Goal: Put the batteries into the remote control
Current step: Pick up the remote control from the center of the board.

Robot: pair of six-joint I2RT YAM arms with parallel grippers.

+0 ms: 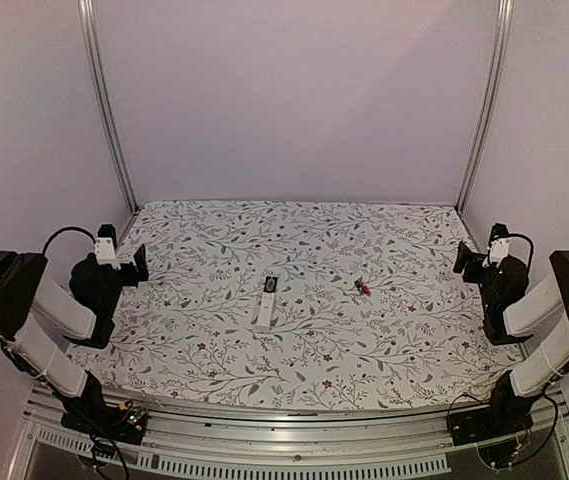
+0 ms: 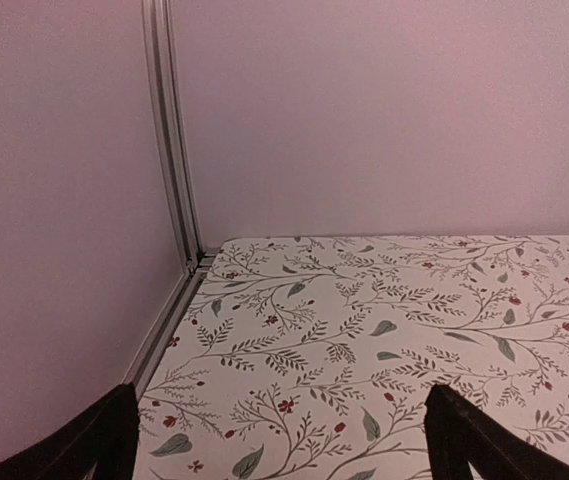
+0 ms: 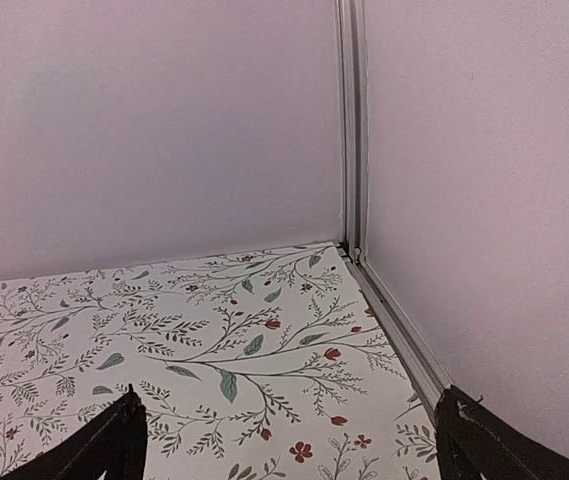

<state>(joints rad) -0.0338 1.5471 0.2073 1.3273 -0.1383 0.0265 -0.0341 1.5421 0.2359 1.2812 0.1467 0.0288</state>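
Observation:
My right gripper swings down and to the left in the top view next, where the remote lies. It then lowers the fingers astride the remote's white middle (image 1: 266, 308).
The white remote control (image 1: 266, 301) lies near the middle of the floral table, its black patch at the far end. The batteries (image 1: 363, 288), tiny dark cylinders with red, lie close together to its right. My left gripper (image 1: 139, 263) is open and empty at the table's left edge, far from both. My right gripper (image 1: 461, 259) is open and empty at the right edge. The wrist views show only bare cloth between the spread fingers (image 2: 464, 435) (image 3: 104, 450); remote and batteries are out of those views.
Pale walls and aluminium posts (image 1: 107, 110) (image 1: 484, 105) enclose the table on three sides. A metal rail (image 1: 264, 450) runs along the near edge by the arm bases. The floral cloth (image 1: 294, 240) covers the whole tabletop.

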